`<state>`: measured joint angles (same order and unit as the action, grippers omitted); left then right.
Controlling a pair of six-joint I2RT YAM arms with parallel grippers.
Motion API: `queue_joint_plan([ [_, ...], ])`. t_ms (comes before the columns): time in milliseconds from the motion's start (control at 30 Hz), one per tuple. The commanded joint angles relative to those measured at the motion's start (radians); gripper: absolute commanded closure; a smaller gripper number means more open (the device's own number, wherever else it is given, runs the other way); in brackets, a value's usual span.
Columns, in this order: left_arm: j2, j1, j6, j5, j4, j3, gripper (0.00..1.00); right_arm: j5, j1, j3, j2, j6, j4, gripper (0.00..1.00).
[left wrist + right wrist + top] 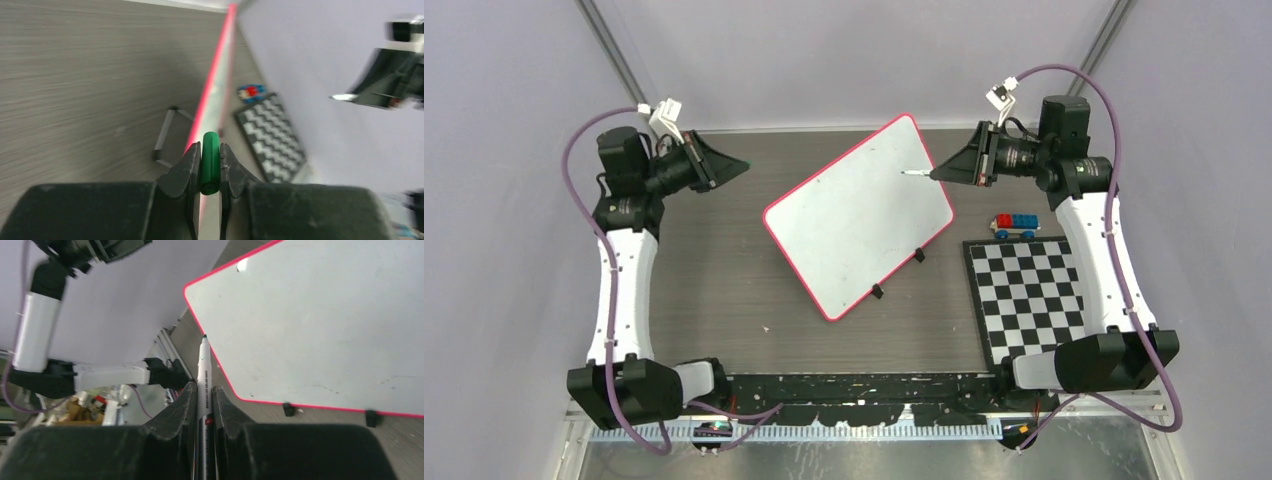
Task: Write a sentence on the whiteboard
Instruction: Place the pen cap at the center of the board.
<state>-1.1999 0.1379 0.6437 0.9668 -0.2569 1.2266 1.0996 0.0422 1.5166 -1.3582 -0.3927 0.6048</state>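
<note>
I should next tip my left gripper to point down, pull it back and lower the green cap toward the bare table (722, 232) beside the whiteboard, because that spot is clear.
The whiteboard (854, 225) lies tilted at the table's middle, with a pink-red rim and black clips (918, 256) on its near right edge. No written sentence shows on it, only faint smudges. My right gripper (937, 173) is shut on a white marker (916, 172), whose tip points at the board's far right part; whether it touches cannot be told. In the right wrist view my right gripper (203, 386) holds the marker (202, 362) beside the whiteboard (320, 325). My left gripper (742, 168) is left of the board. In its wrist view it (210, 149) is shut on a green cap (210, 167).
A black-and-white checkerboard mat (1027, 298) lies at the right, also in the left wrist view (272, 137). A small red-and-blue toy car (1014, 226) stands just beyond it. The left wrist view shows the board's rim (212, 85) edge-on.
</note>
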Motion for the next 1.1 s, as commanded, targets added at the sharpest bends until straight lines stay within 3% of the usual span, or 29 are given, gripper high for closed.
queue_joint_plan([
  [0, -0.040, 0.008, -0.666, -0.359, -0.668, 0.178, 1.00, -0.148, 0.002, 0.078, 0.043, 0.383, 0.347, 1.00],
  [133, -0.116, 0.008, -0.862, -0.651, -0.784, 0.177, 1.00, -0.250, 0.003, 0.038, 0.069, 0.454, 0.373, 1.00],
  [267, -0.170, 0.008, -0.936, -0.794, -0.798, 0.117, 1.00, -0.312, 0.009, 0.033, 0.062, 0.490, 0.428, 1.00],
  [600, -0.310, 0.004, -0.963, -0.891, -0.710, -0.054, 1.00, -0.693, 0.126, 0.039, 0.038, 0.615, 0.541, 1.00],
  [767, -0.362, -0.006, -0.970, -0.928, -0.642, -0.122, 1.00, -0.925, 0.126, -0.001, 0.053, 0.538, 0.448, 1.00],
  [1067, -0.461, -0.039, -0.977, -0.954, -0.587, -0.182, 1.00, -0.856, 0.128, -0.001, 0.059, 0.564, 0.433, 1.00],
])
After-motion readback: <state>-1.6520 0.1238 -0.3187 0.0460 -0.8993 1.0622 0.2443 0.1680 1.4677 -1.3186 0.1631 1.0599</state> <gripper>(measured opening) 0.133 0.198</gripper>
